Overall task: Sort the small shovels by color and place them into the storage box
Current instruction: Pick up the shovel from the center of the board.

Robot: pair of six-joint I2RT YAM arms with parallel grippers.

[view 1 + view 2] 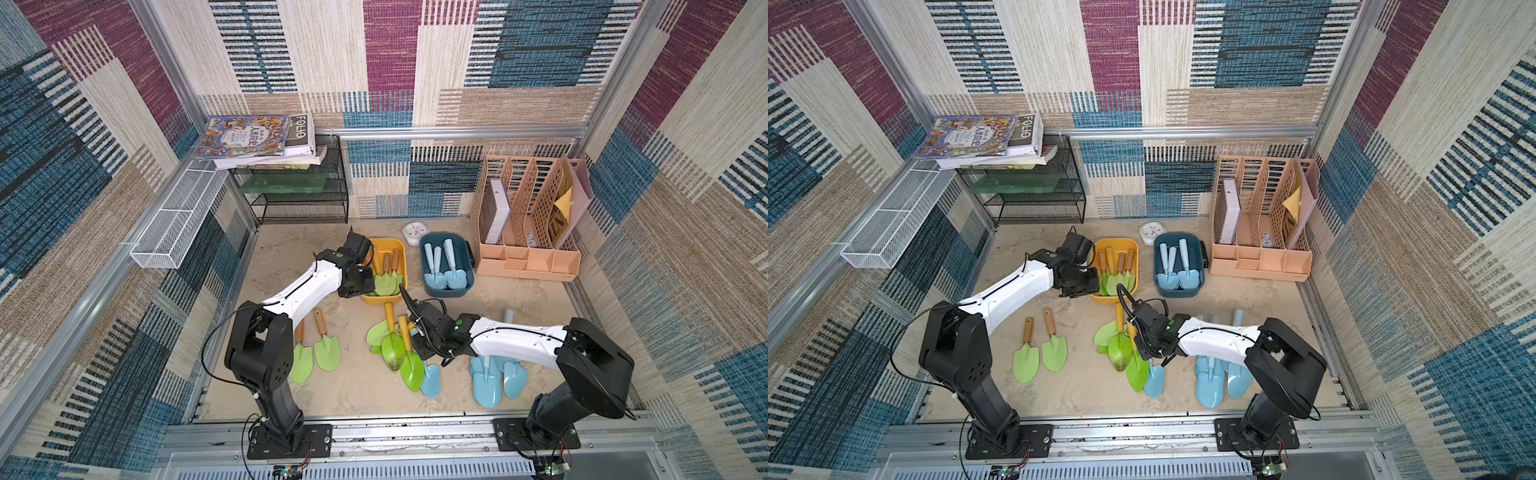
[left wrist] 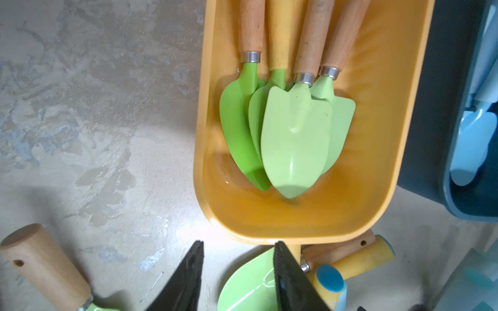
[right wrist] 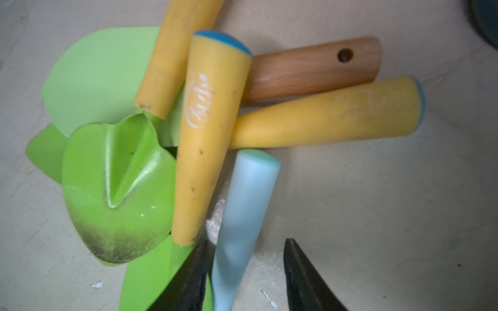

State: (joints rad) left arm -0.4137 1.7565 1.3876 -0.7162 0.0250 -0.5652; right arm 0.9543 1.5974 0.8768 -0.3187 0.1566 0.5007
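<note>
I will next bring my right gripper down a little and close it on the light blue shovel's handle, which is just below it and already between its open fingers.
Several green small shovels lie in the yellow storage box. A few light blue ones lie in the dark blue box. My left gripper is open and empty over the table just outside the yellow box's near end. More green shovels are piled mid-table. My right gripper is open, straddling the handle of a light blue shovel beside that pile. One finger is close to the handle and the other stands apart. Two green shovels lie left and several blue ones under the right arm.
A white clock sits behind the two boxes. A pink file organizer stands at the back right. At the back left are a black mesh rack topped with books and a white wire basket.
</note>
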